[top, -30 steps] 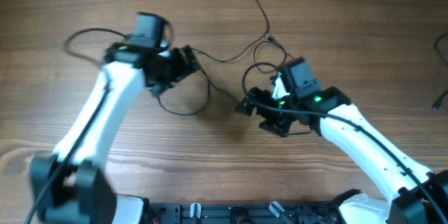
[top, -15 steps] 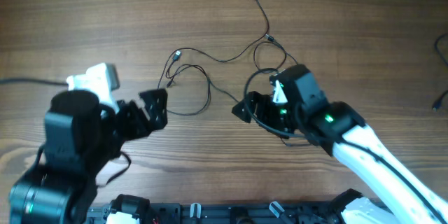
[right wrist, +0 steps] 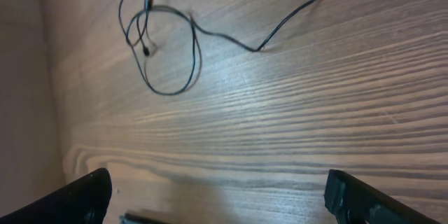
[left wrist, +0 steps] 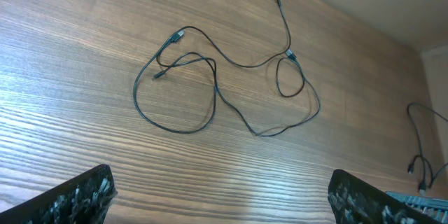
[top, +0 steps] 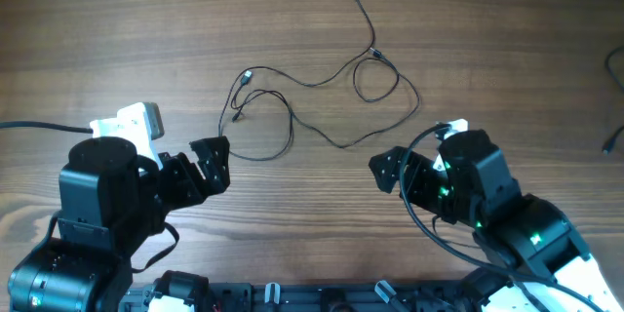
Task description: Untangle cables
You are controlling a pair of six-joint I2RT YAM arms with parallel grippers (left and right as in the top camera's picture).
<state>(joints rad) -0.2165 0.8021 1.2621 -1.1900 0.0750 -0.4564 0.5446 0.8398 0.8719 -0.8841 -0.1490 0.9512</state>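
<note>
The second cable's near bend (top: 345, 145) (right wrist: 258, 48) is below my right gripper and to its left in the overhead view, clear of crossings. My right gripper will next lower outward onto it.
The cables (top: 312, 84) are thin black strands with small plug ends. They lie loose in wide loops on the wooden table, mid-back. They also show in the left wrist view (left wrist: 245, 66), and one loop shows in the right wrist view (right wrist: 197, 59). My left gripper (top: 210, 161) is open and empty, raised near the front left, well short of the cables. My right gripper (top: 390, 169) is open and empty at the front right, also apart from them. In each wrist view the gripper (left wrist: 220, 199) (right wrist: 224, 199) shows only bare wood between its wide-apart fingertips.
Another thin black cord (top: 614, 136) lies at the table's right edge; it also shows in the left wrist view (left wrist: 420, 133). A thicker robot wire (top: 39, 127) runs off to the left. The arms' base rail (top: 322, 297) lines the front edge.
Both arms have drawn back from the cables toward the front edge, the left first, then the right. The cables now lie spread out and untouched.
</note>
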